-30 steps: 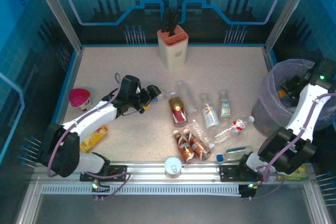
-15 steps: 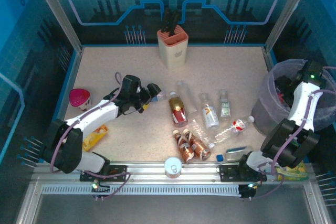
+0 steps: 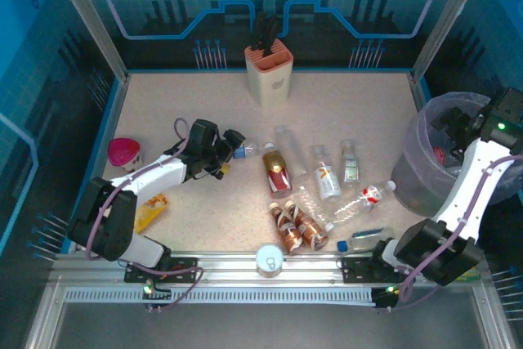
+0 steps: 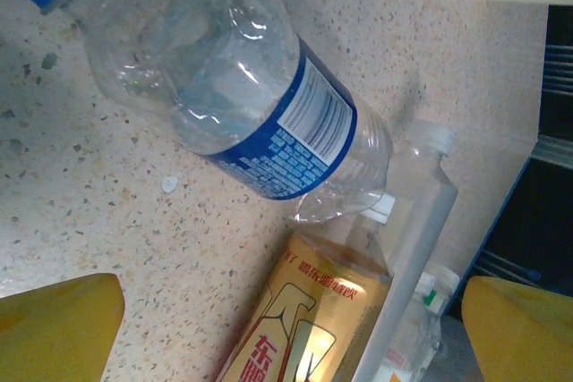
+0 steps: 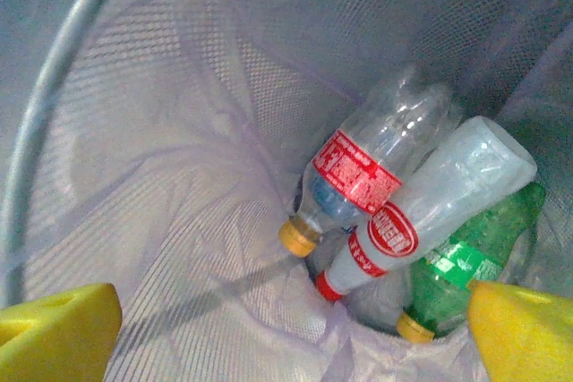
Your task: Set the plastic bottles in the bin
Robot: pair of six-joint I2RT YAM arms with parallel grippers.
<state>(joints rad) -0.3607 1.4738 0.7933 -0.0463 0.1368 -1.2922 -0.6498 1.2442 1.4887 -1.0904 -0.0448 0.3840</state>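
My left gripper will next go down onto the clear part of the bottle below it, beside the blue cap, since my spread yellow fingers leave room around the bottle.
My left gripper stands open low over the table. In its wrist view the left gripper has its yellow fingertips far apart, and a clear blue-label bottle lies just ahead of them, untouched. A red-gold bottle lies beside that one. Several more plastic bottles lie mid-table, among them clear ones and brown ones. My right gripper hangs open and empty over the bin. Inside lie a red-label bottle, a red-capped one and a green one.
A beige knife block stands at the back centre. A pink-lidded cup and a yellow packet lie at the left. A silver can sits by the front rail. The bin stands against the right wall.
My right gripper has opened over the bin and its arm has shifted slightly right. My left gripper's jaws have spread wider and it has drawn back slightly left, away from the blue-label bottle.
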